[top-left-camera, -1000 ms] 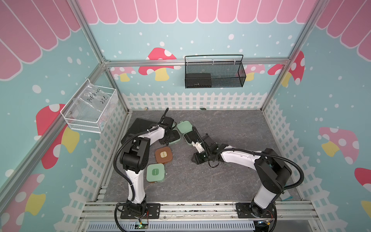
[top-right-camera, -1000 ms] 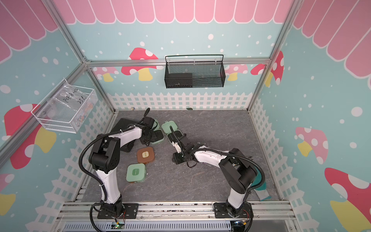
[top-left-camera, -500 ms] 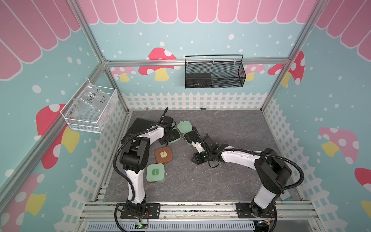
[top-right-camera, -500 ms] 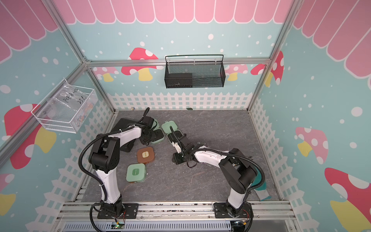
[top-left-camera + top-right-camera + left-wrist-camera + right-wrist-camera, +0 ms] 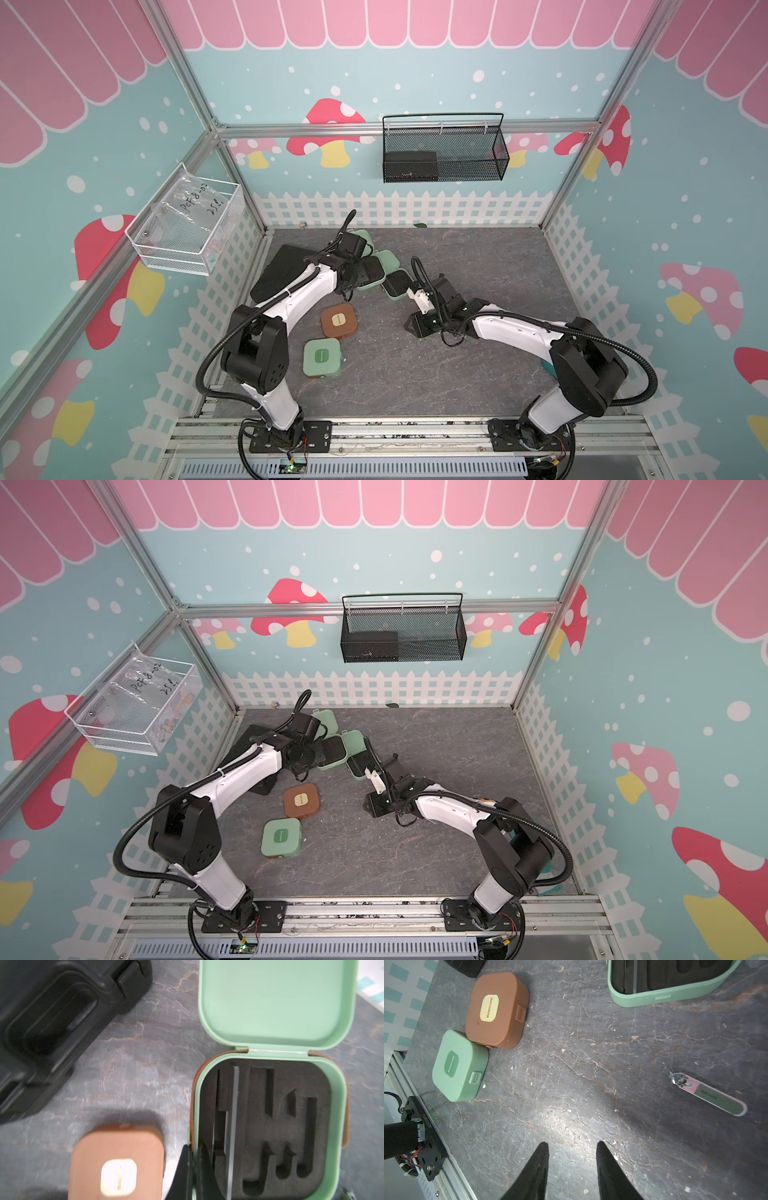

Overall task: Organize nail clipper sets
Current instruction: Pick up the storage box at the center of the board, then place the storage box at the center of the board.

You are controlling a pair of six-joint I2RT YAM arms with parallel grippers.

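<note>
I will pull my left gripper back past the brown case and let go of the open case's side on the mat beside the closed mint case, because the mat is bare there.
An open mint green case point(image 5: 270, 1057) with a black slotted insert is rising off the mat, a silver file point(image 5: 232, 1126) in one slot. My left gripper point(image 5: 195, 1145) is shut on this case's side wall, one finger outside and one inside; it shows in both top views point(image 5: 351, 276) point(image 5: 307, 756). A second open mint case point(image 5: 397, 284) lies beside it. A closed brown case point(image 5: 338, 319) and a closed mint case point(image 5: 322, 357) sit nearer the front. My right gripper point(image 5: 572, 1147) hangs open over bare mat, a nail clipper point(image 5: 708, 1094) lying apart from it.
A large black case point(image 5: 282, 272) lies behind the left arm by the left fence. A black wire basket point(image 5: 442, 149) hangs on the back wall and a white mesh basket point(image 5: 187, 224) on the left wall. White fencing edges the grey mat point(image 5: 478, 257).
My left gripper has closed the last bit onto the mint case's wall. Both arms are moving, the left one lifting the mint case.
</note>
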